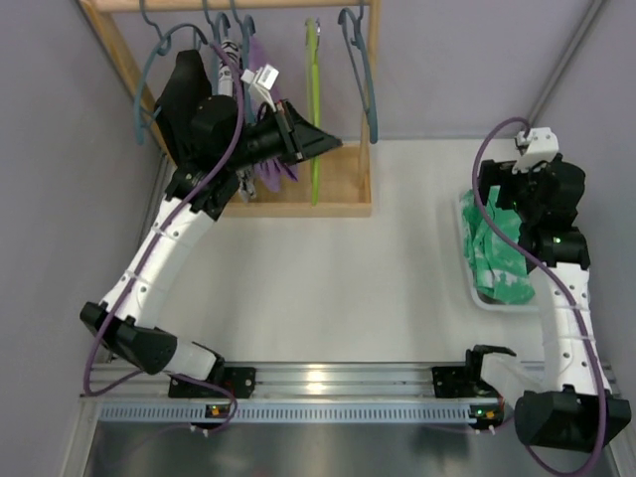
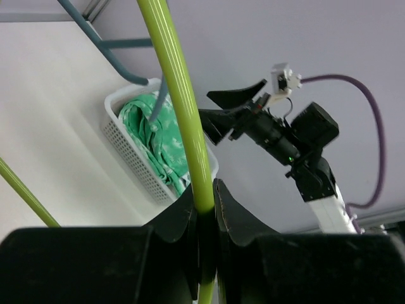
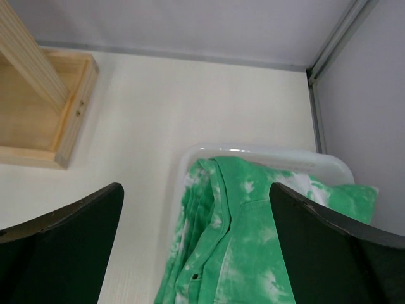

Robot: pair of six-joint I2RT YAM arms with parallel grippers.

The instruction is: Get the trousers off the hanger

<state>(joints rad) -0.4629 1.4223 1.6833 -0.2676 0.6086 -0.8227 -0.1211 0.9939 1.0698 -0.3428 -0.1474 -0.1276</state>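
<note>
The trousers (image 1: pixel 497 260) are in the basket, so my left gripper will next move the empty lime-green hanger outward toward the lone teal hanger and then open.
The green tie-dye trousers (image 1: pixel 497 260) lie crumpled in a white basket (image 1: pixel 467 290) at the right, off any hanger. They also show in the right wrist view (image 3: pixel 253 240) and the left wrist view (image 2: pixel 155 136). My right gripper (image 1: pixel 500 199) hangs open and empty just above them (image 3: pixel 196 190). A bare lime-green hanger (image 1: pixel 314 109) is close to the wooden rack, not yet on the rail. My left gripper (image 1: pixel 326 145) is shut on its thin bar (image 2: pixel 183 107), the jaws pinching it (image 2: pixel 204 193).
The wooden rack (image 1: pixel 333 194) stands at the back left with teal hangers (image 1: pixel 363 75), a black garment (image 1: pixel 184 99) and purple clothing (image 1: pixel 266 94). The basket rim (image 3: pixel 266 154) sits near the right wall. The rack's base corner (image 3: pixel 63 120) lies left of the basket.
</note>
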